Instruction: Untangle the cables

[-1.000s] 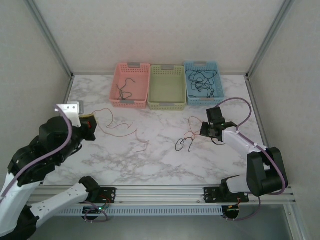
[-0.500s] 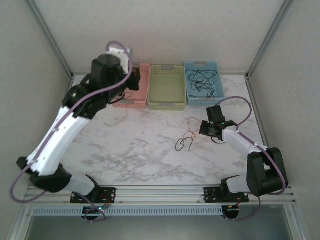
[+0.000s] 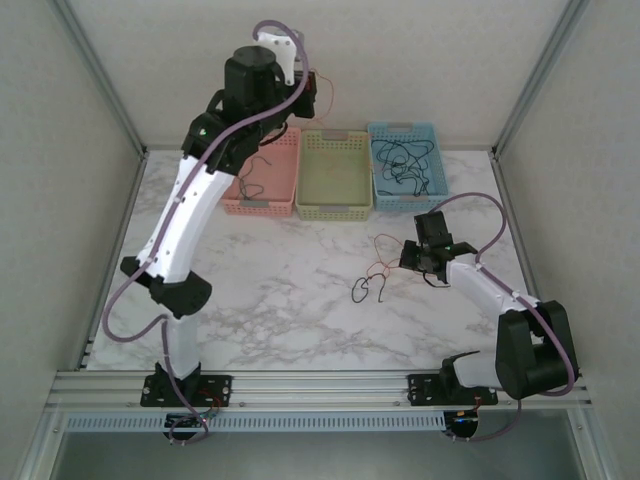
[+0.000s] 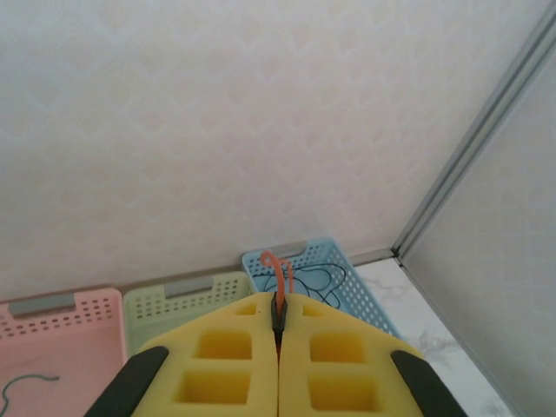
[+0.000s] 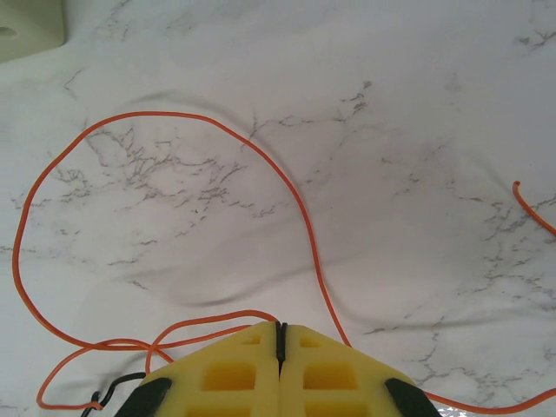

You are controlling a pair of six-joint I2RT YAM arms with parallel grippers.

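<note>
Next, my left gripper moves down toward the green basket [image 4: 178, 314] and releases the thin orange cable [image 4: 280, 280] over its open middle, since that basket lies below my gripper.
My left gripper [image 3: 312, 92] is raised high above the baskets and shut on a thin orange cable [image 4: 280, 280]. A short loop of that cable sticks out past the yellow fingertips [image 4: 252, 334], and it dangles beside the gripper [image 3: 329, 96]. The other cables [image 3: 374, 277], orange, reddish and black, lie in a small tangle on the marble right of centre. My right gripper [image 3: 413, 259] sits low at the tangle's right side, shut. An orange cable [image 5: 174, 330] runs in to its closed tips [image 5: 279, 328], and a wide orange loop [image 5: 295, 187] lies ahead of it.
Three baskets line the back: pink [image 3: 265, 130] with a dark wire, green [image 3: 335, 134], and blue [image 3: 400, 127] holding black wires [image 3: 402, 165]. The left arm [image 3: 180, 220] stands tall over the table's left side. Walls close in on three sides.
The left arm has swung from high over the table's left further up and back to above the baskets, carrying the orange cable off the table. The right gripper and tangle have stayed put.
</note>
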